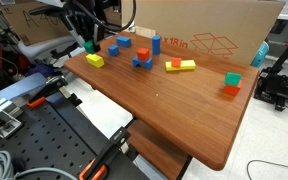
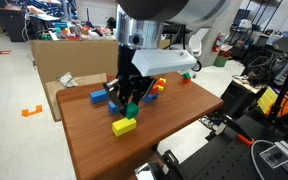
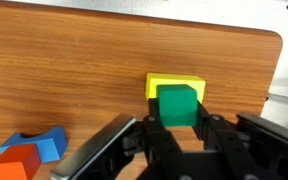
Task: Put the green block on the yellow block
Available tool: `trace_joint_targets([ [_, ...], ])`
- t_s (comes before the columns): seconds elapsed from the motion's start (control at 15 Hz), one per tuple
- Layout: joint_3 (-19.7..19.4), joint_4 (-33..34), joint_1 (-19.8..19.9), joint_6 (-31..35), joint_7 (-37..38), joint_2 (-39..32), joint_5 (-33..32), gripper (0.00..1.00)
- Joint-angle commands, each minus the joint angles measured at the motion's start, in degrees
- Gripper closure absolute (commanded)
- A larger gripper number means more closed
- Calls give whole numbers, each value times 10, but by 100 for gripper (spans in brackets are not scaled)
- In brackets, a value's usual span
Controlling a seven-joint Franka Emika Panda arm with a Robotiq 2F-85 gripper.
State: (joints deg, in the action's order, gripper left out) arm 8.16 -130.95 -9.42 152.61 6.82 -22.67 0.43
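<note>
The gripper next needs to go down toward the yellow block's top [image 2: 123,124] [image 3: 175,80] below it, ease toward the yellow block's uncovered edge that shows past the green cube, and let go of the cube.
The deep-green block [image 3: 177,104] sits between my gripper's fingers [image 3: 178,122], which are shut on it. It hangs just above the chunky yellow block [image 3: 165,84], whose far edge shows behind it in the wrist view. In both exterior views the gripper [image 1: 88,42] [image 2: 130,102] holds the green block [image 1: 89,46] [image 2: 132,110] a little above the yellow block [image 1: 94,61] [image 2: 124,126], which lies on the wooden table [image 1: 174,110] near one end. I cannot tell whether the two blocks touch.
Blue and red blocks [image 1: 142,58] [image 2: 100,97] lie close behind the gripper. A long yellow bar [image 1: 180,66] and a light green cube on an orange block [image 1: 232,82] lie farther along. A cardboard box [image 1: 214,35] stands behind. A blue and an orange block [image 3: 29,152] show in the wrist view.
</note>
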Motion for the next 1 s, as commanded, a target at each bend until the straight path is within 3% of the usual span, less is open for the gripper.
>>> trace_joint_targets([
  [0.0, -1, 30, -9, -17, 14, -25, 12, 91],
  [0.8, -8, 66, -25, -44, 46, -63, 7, 91],
  [0.87, -8, 66, -25, -46, 46, -63, 7, 41],
  [0.93, -8, 67, -25, -47, 46, -63, 7, 40],
])
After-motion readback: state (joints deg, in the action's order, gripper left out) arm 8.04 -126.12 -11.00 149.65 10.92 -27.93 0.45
